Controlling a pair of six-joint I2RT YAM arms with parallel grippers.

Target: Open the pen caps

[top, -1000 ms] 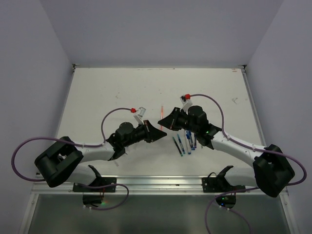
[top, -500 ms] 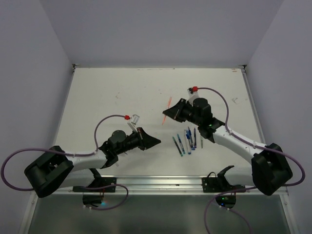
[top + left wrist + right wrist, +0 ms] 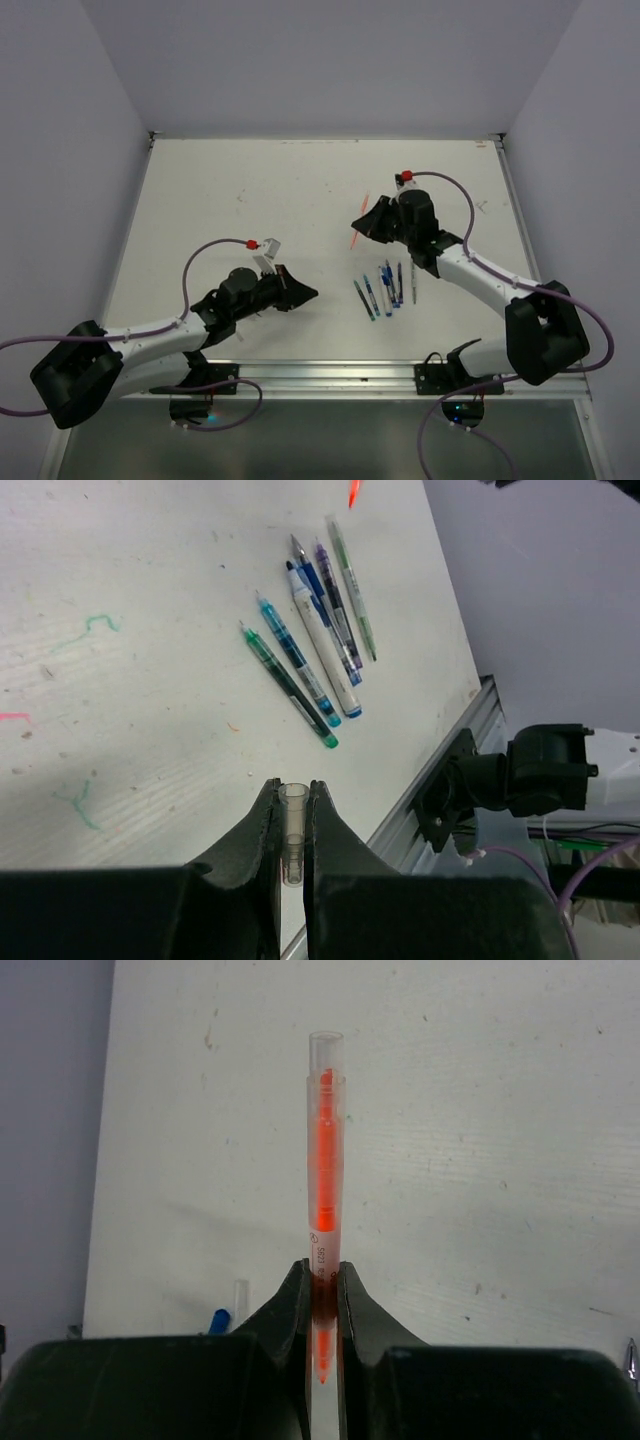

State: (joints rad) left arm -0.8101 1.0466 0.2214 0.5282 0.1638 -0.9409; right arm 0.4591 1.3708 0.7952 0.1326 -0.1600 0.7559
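Observation:
The loose clear cap lies below the left gripper and to its left in the top view, so the left gripper needs to turn and go down beside the cap next, then release it.
My left gripper [image 3: 312, 293] hovers low over the near middle of the table, shut on a small clear pen cap [image 3: 291, 825] that stands upright between its fingers [image 3: 262, 830]. My right gripper [image 3: 357, 222] is further back and to the right, shut on the lower barrel of an orange pen [image 3: 325, 1150]. That pen [image 3: 355, 240] sticks out past the fingertips, its writing tip back between the jaws. Several more pens [image 3: 385, 288] lie side by side between the arms; the left wrist view shows these pens [image 3: 318, 660] with blue and green ends.
The white table [image 3: 250, 200] carries faint ink scribbles. A metal rail [image 3: 320, 372] runs along its near edge, with the right arm's black base clamp [image 3: 500, 780] on it. Grey walls close in the back and both sides.
The two grippers have pulled apart. My left gripper drew back toward the near left with the cap, and my right gripper carried the orange pen away to the far right.

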